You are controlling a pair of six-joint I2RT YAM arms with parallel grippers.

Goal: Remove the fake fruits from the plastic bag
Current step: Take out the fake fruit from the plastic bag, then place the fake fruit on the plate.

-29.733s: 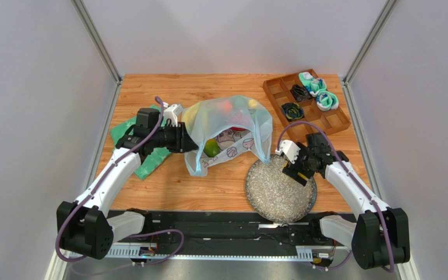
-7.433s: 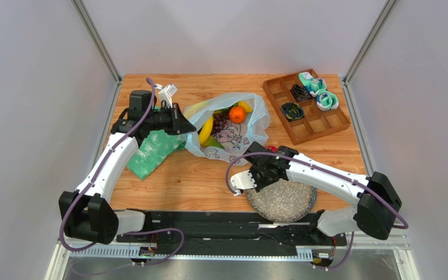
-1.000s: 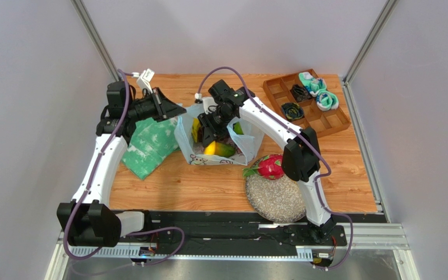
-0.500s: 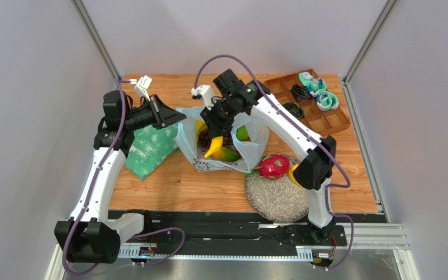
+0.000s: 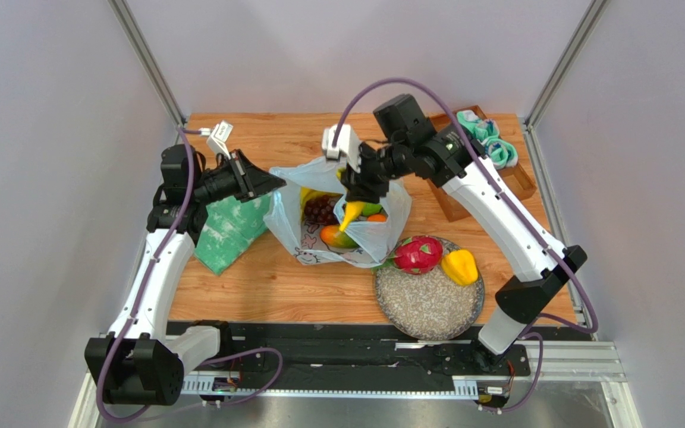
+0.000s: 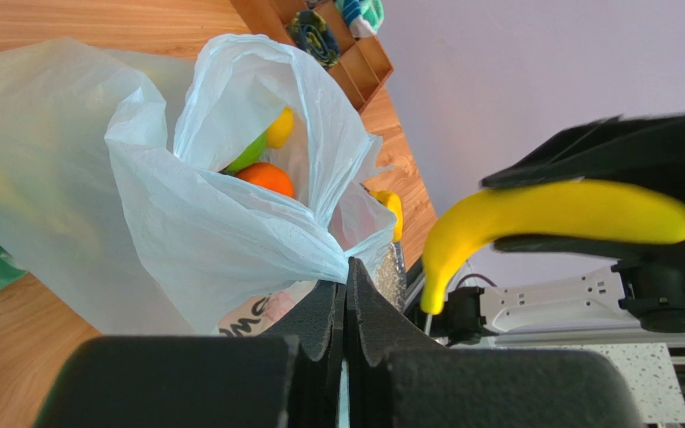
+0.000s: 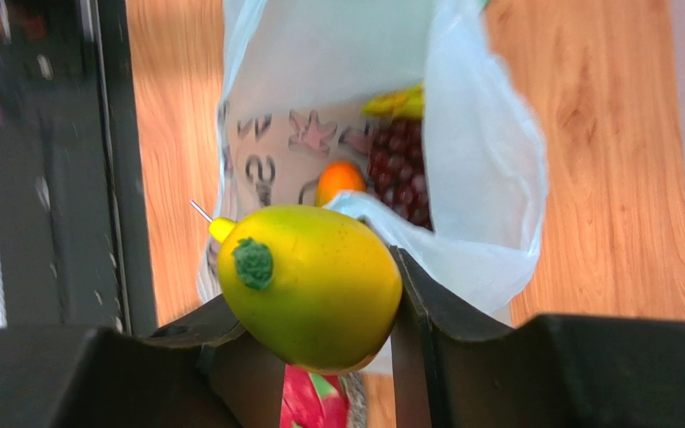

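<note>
My right gripper moves back and down to that bare patch [image 5: 411, 289] beside the dragon fruit on the speckled plate next and releases the yellow banana [image 5: 352, 212] there.
The plastic bag [image 5: 368, 239] stands open in the middle of the table. My left gripper [image 5: 270, 185] is shut on its left rim [image 6: 230, 241] and holds it up. My right gripper [image 5: 356, 191] is shut on a yellow banana [image 5: 352, 212], held above the bag's mouth; the banana also shows in the left wrist view [image 6: 551, 214] and end-on in the right wrist view [image 7: 315, 285]. Inside the bag lie dark grapes [image 5: 319, 209], a mango [image 5: 337, 238], an orange [image 6: 266, 178] and a green and yellow piece [image 6: 275, 129]. A dragon fruit [image 5: 417, 254] and a yellow fruit [image 5: 459, 267] lie on the speckled plate [image 5: 422, 308].
A green patterned cloth [image 5: 225, 227] lies left of the bag under my left arm. A wooden compartment tray [image 5: 520, 176] with rolled socks [image 5: 489, 135] stands at the back right, partly behind my right arm. The plate sits at the front, right of centre.
My right gripper has come up out of the bag with the banana and swung to the right. The left gripper has kept its hold on the bag's rim.
</note>
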